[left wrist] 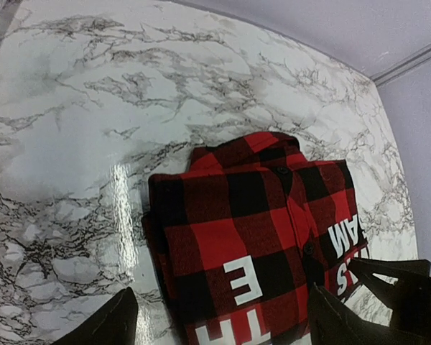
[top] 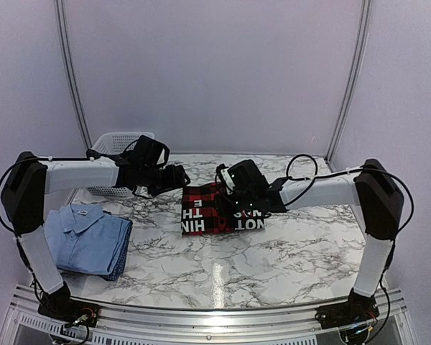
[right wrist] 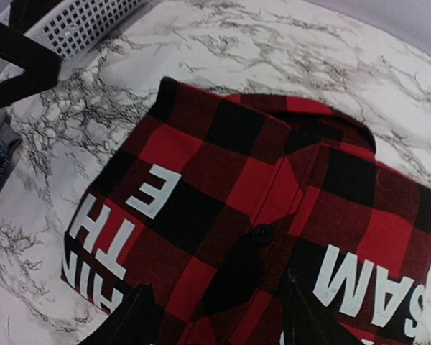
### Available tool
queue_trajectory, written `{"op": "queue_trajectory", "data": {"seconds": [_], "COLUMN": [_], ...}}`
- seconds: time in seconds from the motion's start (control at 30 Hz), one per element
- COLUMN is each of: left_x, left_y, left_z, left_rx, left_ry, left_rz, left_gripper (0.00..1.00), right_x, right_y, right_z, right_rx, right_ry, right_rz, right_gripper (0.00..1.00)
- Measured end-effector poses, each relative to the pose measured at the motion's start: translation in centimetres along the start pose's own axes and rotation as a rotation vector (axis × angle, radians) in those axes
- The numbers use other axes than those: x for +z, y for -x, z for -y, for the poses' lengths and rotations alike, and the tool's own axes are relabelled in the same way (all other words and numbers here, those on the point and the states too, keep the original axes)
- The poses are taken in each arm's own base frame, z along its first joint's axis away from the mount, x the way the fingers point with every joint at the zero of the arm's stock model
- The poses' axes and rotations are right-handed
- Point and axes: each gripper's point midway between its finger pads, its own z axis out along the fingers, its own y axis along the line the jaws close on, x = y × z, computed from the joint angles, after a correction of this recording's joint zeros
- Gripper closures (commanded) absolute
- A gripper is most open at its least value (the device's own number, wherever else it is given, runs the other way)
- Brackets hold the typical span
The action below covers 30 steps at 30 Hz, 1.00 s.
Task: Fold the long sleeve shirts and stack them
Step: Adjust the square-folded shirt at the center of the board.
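I need to lower my left gripper next and pull it back onto the flannel's lettered edge (top: 182, 213) (left wrist: 175, 313) nearest the light blue shirt, where the bare marble leaves room for one finger.
The red-and-black check flannel shirt (top: 205, 208) lies folded at mid-table, white lettering up. The light blue shirt (top: 86, 237) lies folded near the left front. My left gripper (top: 178, 176) hovers at the flannel's left edge. In the left wrist view its jaws (left wrist: 223, 316) stand wide open over the flannel (left wrist: 244, 230), nothing between them. My right gripper (top: 223, 188) hangs over the flannel's far middle. In the right wrist view it (right wrist: 219, 316) is open above the button placket (right wrist: 262, 233), and its fingers hold no cloth.
A white mesh basket (top: 115, 144) stands at the back left, behind the left arm, and shows too in the right wrist view (right wrist: 86, 25). Bare marble tabletop (top: 273, 251) stretches in front and to the right of the flannel.
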Motion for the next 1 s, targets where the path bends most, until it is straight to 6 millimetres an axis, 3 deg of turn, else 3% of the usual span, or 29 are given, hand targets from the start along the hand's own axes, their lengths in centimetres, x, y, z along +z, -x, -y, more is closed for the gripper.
{"op": "queue_trajectory", "data": {"seconds": [0.2,0.33,0.5,0.6,0.83,0.9,1.0], "left_x": [0.6,0.8,0.9,1.0,1.5,2.1,3.0], "left_y": [-3.6,-5.4,-7.7,-8.6,-9.4,-9.9,-10.6], "left_z": [-0.9,-1.2,-2.2,-2.6,-2.7,-2.9,-3.4], "left_rx": [-0.006,-0.015,-0.042,-0.049,-0.047,-0.049,-0.053], "left_ry": [0.007,0.007,0.018,0.022,0.018,0.023,0.036], "left_rz": [-0.089,-0.130,-0.188,-0.209,-0.234,-0.252,-0.273], "left_gripper": [0.17,0.17,0.23,0.26,0.32,0.34,0.36], "right_x": [5.5,6.3,5.8,4.1,-0.2,-0.3,0.0], "right_y": [-5.7,-4.4,-4.4,-4.1,-1.1,-1.6,-4.4], "right_z": [1.9,1.8,2.0,2.1,2.3,2.7,3.5], "right_rx": [-0.005,0.013,0.032,0.045,0.101,0.112,0.125], "right_ry": [-0.115,-0.130,-0.140,-0.140,-0.107,-0.107,-0.117], "right_rz": [-0.146,-0.120,-0.124,-0.123,-0.046,-0.052,-0.106], "right_gripper": [0.29,0.22,0.20,0.23,0.45,0.46,0.46]}}
